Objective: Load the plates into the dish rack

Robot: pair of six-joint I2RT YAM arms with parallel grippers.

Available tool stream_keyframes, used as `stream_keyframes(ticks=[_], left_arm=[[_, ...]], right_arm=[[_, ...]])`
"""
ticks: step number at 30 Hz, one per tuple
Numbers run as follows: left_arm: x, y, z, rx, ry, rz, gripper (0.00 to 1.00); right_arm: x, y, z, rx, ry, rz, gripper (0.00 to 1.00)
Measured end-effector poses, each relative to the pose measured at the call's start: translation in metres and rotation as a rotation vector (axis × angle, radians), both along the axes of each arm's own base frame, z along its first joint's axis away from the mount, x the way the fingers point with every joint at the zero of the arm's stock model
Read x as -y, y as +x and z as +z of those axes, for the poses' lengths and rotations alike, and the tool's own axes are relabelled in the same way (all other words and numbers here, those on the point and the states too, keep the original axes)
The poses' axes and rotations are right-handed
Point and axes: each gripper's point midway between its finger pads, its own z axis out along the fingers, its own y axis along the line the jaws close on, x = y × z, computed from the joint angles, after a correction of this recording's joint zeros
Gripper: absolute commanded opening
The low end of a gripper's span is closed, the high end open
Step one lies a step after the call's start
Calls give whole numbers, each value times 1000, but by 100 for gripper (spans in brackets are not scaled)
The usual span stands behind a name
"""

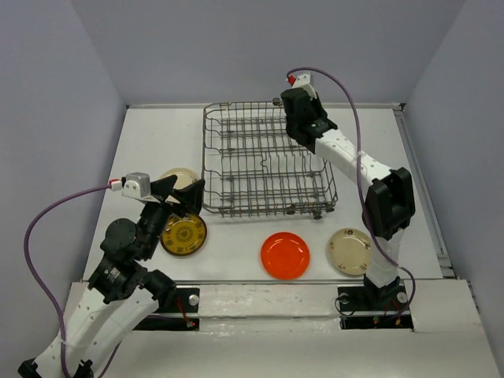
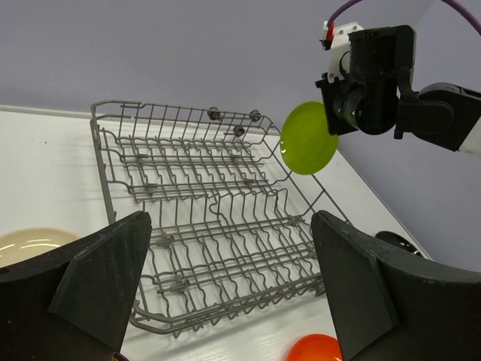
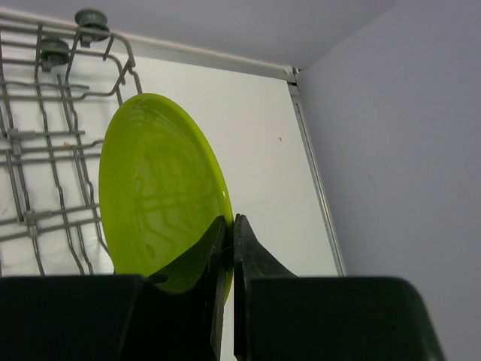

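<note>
I will lower my right gripper past the rack's side bar next, onto the wires inside the rack, and let go, because the lime green plate [image 3: 150, 188] hangs on edge above the rack.
The grey wire dish rack [image 1: 268, 169] stands at the middle back with no plates in it, and shows in the left wrist view [image 2: 210, 218]. My right gripper [image 3: 229, 224] is shut on the rim of the lime green plate [image 3: 150, 188] and holds it on edge above the rack's far right corner [image 2: 308, 138]. From above, the right gripper [image 1: 299, 118] hides that plate. My left gripper [image 1: 185, 197] is open and empty at the rack's left front, its jaws wide apart [image 2: 233, 293]. A dark yellow patterned plate [image 1: 183, 235], an orange-red plate [image 1: 285, 254] and a cream plate [image 1: 350, 250] lie flat in front of the rack.
A beige plate [image 1: 179, 177] lies left of the rack, partly behind my left gripper, and shows in the left wrist view [image 2: 30, 244]. A dark round rim [image 2: 394, 239] peeks out right of the rack. Walls close in the back and both sides.
</note>
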Motion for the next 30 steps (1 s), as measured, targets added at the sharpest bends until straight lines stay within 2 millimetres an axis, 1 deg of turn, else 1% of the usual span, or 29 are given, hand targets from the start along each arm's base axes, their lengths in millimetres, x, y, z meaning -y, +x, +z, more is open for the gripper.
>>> stream_keyframes(ticks=[1,3,6,9,11,18,27,30], left_arm=[[-1,0,-1,-4,1,6,99],[-2,1,-1,-7,0,12,99],[-2,1,-1,-10,0,14,99],[-2,2,-2,-16,0,13,99],[-2,2,-2,-19,-2,12,99],[-1,1,-3,-24,-5,8,99],[0,1,-3,-25,-8,3,99],[0,1,-3,-25,-8,3,99]], right_arm=[[-8,-2,-7,-24,-20,14,7],[-16,-5,-13,-55,-45,26,7],[-24,-7,-14,-66,-48,37,7],[-26,-9,-17,-73,-36,35,7],[-26,-10,-23,-86,-34,31,7],[-30,-11,-55,-162,-39,32,7],[-40,-11,-73,-200,-42,45,7],[-41,-11,-79,-211,-54,39,7]])
